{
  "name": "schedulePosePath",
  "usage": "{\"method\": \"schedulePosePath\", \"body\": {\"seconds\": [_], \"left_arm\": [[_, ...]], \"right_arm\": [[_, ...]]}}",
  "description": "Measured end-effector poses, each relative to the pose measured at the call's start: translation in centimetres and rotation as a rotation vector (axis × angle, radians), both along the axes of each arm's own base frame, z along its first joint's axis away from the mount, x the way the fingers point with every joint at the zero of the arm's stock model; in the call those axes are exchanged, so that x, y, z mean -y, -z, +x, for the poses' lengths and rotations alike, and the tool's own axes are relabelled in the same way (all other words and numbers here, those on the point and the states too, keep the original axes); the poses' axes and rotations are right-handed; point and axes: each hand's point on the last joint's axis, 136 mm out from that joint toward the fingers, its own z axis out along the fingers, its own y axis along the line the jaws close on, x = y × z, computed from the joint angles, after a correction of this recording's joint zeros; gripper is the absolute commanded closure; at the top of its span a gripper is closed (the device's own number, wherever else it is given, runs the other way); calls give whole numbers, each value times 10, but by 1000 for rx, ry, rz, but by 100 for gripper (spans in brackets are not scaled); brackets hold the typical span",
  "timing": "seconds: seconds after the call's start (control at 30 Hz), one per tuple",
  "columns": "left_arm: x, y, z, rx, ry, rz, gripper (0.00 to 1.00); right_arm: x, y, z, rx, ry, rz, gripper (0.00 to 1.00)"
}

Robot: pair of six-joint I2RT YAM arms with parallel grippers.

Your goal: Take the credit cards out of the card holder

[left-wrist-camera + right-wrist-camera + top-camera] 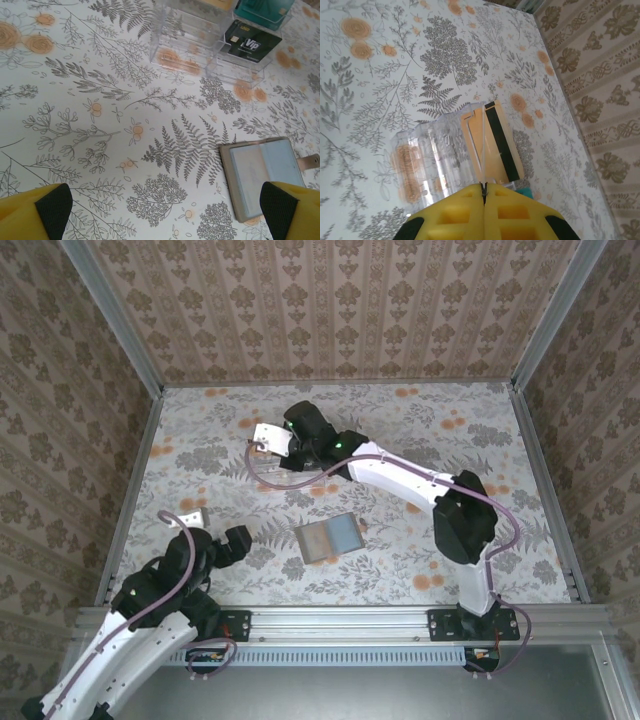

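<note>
The right gripper will move the card down to the slot of the striped yellow card next, and then it will open.
The card holder (pixel 330 537) lies open and flat mid-table, showing greyish inner panels (pixel 262 175). My left gripper (pixel 213 530) hovers just left of it, open, with nothing between the black pads (pixel 52 207); the holder sits by the right-hand pad. Further back, my right gripper (pixel 483 187) is shut on a thin credit card (pixel 483 145) seen edge-on, its colour unclear. That card stands over the clear acrylic stand (pixel 435 155). In the top view the right gripper (pixel 285 440) is at the stand.
The acrylic stand (pixel 200 45) holds a yellow card with a black stripe (pixel 497 145), a black VIP card (pixel 250 42) and a teal card (pixel 262 10). Patterned walls enclose the table on three sides; the right arm's cable (pixel 270 480) loops over the cloth.
</note>
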Motion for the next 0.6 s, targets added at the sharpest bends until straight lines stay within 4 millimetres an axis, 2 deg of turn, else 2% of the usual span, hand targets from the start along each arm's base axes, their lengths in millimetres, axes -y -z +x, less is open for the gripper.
{"method": "schedulePosePath", "body": {"seconds": [0.27,0.6], "left_arm": [[-21,-3,0,25,-94,32,0],[-25,-9,2,55,-116,30,0]], "right_arm": [[-10,17,27,44,-69,-116,100],[-12,37,41,44,-96,-177,100]]}}
